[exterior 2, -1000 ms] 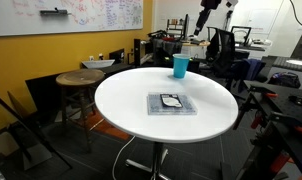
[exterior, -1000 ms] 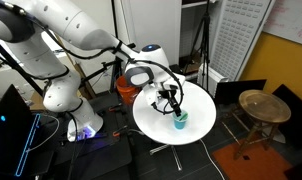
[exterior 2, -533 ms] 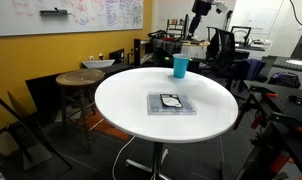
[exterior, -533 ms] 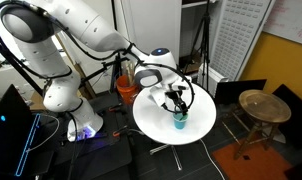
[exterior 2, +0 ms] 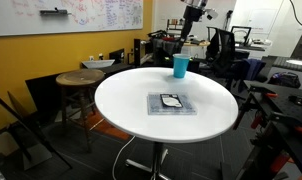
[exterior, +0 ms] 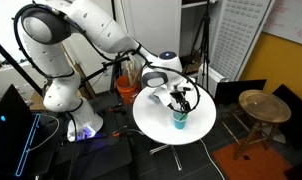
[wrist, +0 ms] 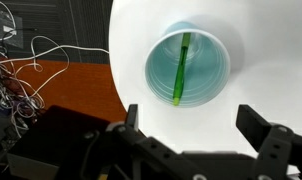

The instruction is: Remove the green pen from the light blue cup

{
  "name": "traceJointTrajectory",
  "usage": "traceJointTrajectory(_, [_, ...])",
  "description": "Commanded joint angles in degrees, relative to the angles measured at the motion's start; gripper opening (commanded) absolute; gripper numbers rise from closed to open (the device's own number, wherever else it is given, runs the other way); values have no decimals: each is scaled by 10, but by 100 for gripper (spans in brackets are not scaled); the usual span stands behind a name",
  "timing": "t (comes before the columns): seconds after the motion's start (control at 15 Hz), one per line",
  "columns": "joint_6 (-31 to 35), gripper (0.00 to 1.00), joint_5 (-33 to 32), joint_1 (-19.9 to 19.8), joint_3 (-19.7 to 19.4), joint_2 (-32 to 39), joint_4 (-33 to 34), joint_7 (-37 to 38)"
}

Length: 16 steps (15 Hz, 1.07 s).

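The gripper lowers to the cup next and brings its spread fingers to either side of the green pen's top end point(exterior: 178, 115) point(wrist: 177, 99). That end leans toward my fingers.
The light blue cup point(wrist: 187, 65) stands on the round white table point(wrist: 271, 60), seen from straight above in the wrist view. The green pen point(wrist: 181, 68) leans inside it, its top end toward my jaws. My gripper point(wrist: 196, 125) is open and empty, its two black fingers spread wide just short of the cup. In both exterior views the cup point(exterior: 178, 120) point(exterior 2: 181, 66) sits near the table's edge, and my gripper point(exterior: 179, 98) point(exterior 2: 194, 14) hangs above it.
A clear plastic case with a white, dark-edged label on its lid lies mid-table. Loose cables point(wrist: 31, 70) lie on the floor beside the table. A round wooden stool point(exterior: 263, 107) point(exterior 2: 79, 80) stands nearby. An orange bucket point(exterior: 126, 90) sits behind the table.
The arm has swung over, bringing my gripper to a spot above the cup. The cup and pen have not moved.
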<state>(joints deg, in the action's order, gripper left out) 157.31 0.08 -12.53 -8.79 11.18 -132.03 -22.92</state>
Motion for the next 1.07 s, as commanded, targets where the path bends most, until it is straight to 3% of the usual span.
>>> traceJointTrajectory(0.0, [-36,100,-3,-5,3,21,31,21])
traceJointTrajectory(0.07, [-9,100,-5,-6,6,12,10,12])
traceJointTrajectory(1.0, [-1,100,-6,-3,7,6,-6,22])
